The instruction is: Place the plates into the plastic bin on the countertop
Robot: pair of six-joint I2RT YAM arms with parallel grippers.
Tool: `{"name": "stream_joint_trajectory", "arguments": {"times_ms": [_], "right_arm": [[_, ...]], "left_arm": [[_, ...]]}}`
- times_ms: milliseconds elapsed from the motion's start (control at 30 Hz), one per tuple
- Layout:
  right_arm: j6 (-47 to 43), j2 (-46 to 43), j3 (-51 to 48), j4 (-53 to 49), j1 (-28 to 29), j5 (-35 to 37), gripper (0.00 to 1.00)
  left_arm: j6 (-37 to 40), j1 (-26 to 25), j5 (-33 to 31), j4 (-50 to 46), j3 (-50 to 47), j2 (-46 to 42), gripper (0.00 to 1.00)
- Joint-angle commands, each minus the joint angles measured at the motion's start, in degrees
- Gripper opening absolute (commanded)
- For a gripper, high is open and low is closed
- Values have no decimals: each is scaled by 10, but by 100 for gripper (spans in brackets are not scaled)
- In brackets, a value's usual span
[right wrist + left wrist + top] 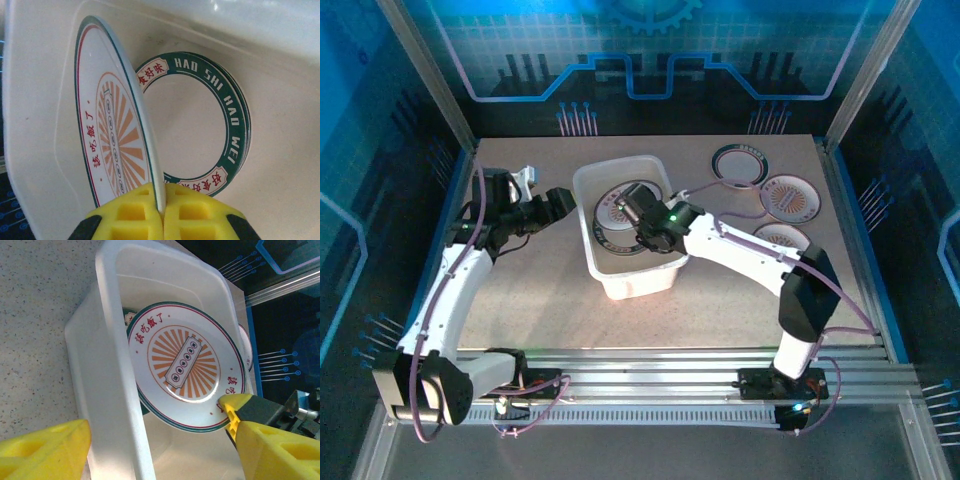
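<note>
The green-rimmed plate lies flat below the right gripper, so the robot next needs to lower that gripper deeper into the bin (625, 275) and release the white plate onto the green-rimmed plate.
The plastic bin (625, 275) stands mid-countertop (540, 290). My right gripper (640, 215) reaches into it, shut on the rim of a white plate with an orange sunburst centre (115, 125), held tilted on edge above the bin floor. My right gripper (161, 212) pinches that rim between its yellow pads. A green-rimmed plate (235, 130) lies flat on the bin floor. My left gripper (555, 205) stands open at the bin's left wall (107, 370), which runs between its fingers (45, 447). The held plate (185, 365) shows beyond that wall.
Three more plates lie on the countertop right of the bin: a green-rimmed one (738, 163), an orange-centred one (790, 197) and another (782, 238) partly under the right arm. Metal rails (650, 370) run along the near edge and blue panels enclose the sides.
</note>
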Motion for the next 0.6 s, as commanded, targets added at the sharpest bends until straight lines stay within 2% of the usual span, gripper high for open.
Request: {"name": "stream_joint_trajectory", "arguments": {"times_ms": [0, 567], "right_arm": [[59, 27, 31, -16, 14, 38, 0], [162, 113, 116, -101, 25, 65, 0]], "left_arm": [[-6, 4, 23, 11, 8, 5, 77], [16, -12, 16, -24, 15, -9, 77]]}}
